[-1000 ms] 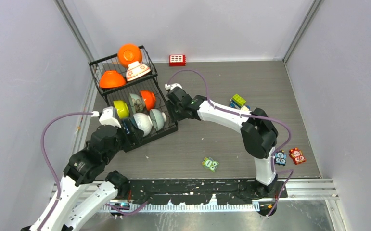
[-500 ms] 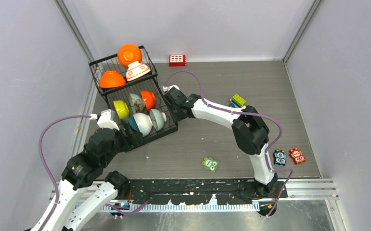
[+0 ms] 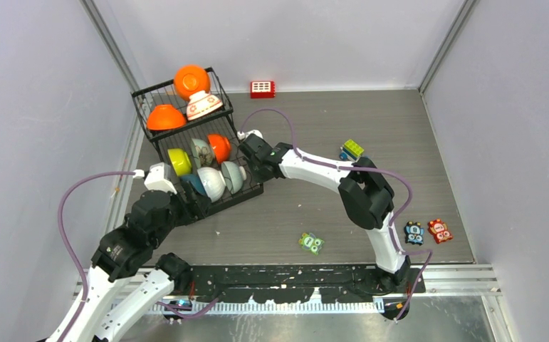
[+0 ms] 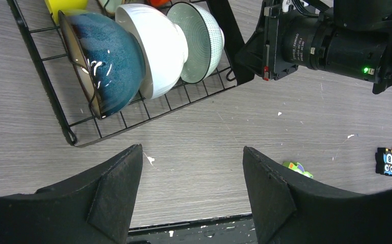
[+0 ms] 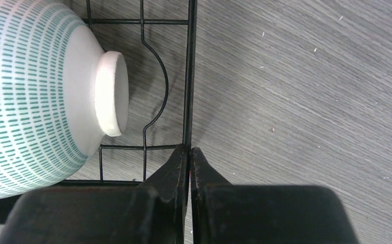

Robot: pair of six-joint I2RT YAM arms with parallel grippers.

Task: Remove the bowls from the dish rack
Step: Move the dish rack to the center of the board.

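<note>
I should pull the rack by its edge wire back and toward the green figure with my right gripper, because the rack is close by a side.
The black wire dish rack stands at the left, with several bowls on edge in it. Orange, floral and a second orange bowl fill the far section. The near section holds lime, orange, teal, white and mint-striped bowls. My right gripper is shut on the rack's right edge wire, beside the striped bowl. Just off the rack's near corner, my left gripper is open over bare table, holding nothing.
A red gridded block sits by the back wall. A green-and-blue block lies behind the right arm. A green figure and blue and red figures lie near the front. Walls close in left and right.
My right gripper's jaws have closed onto the rack's right edge wire, and that arm has shifted slightly left. The left arm has barely moved.
</note>
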